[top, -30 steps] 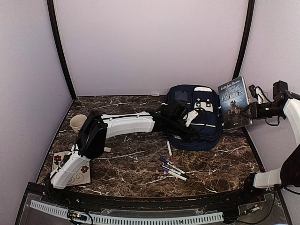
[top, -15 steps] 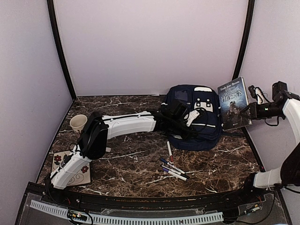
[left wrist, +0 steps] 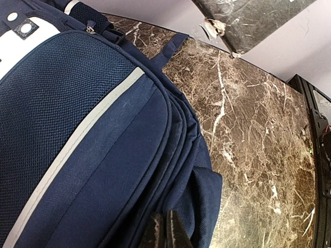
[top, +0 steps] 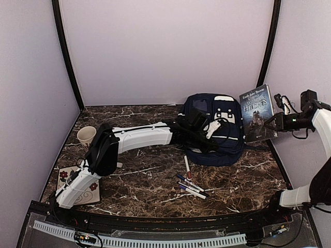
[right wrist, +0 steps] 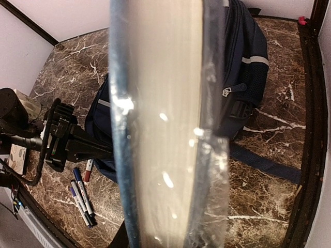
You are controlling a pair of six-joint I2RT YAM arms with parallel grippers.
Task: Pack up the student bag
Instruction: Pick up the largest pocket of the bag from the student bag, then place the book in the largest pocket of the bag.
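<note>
I need to lower my right gripper toward the student bag's middle [top: 224, 131] next, tilt the book [top: 257, 112] flat, slide it in and let it go, because the book hangs upright beside the bag.
The student bag [top: 227, 147] is navy with white stripes and lies at the back right of the marble table. My left gripper [top: 209, 132] reaches across its front. In the left wrist view its fingertips [left wrist: 166, 230] are pressed together against the seams and a fold at the edge of the student bag [left wrist: 77, 129], and nothing shows between them. My right gripper [top: 270, 122] is shut on a dark paperback book [top: 257, 112], held upright in the air just right of the bag. The book's pale page edge [right wrist: 160, 129] fills the right wrist view and hides the fingers; behind it lies the student bag [right wrist: 248, 62].
Several marker pens [top: 190, 185] lie on the table in front of the bag, seen also as pens [right wrist: 80, 196] in the right wrist view. A cup [top: 86, 135] stands at the left. A flowered mat [top: 77, 188] lies by the left arm's base. Walls close the back and sides.
My left gripper has gone from open to shut against the bag's front and shifted slightly. The right arm and the book have stayed where they were.
</note>
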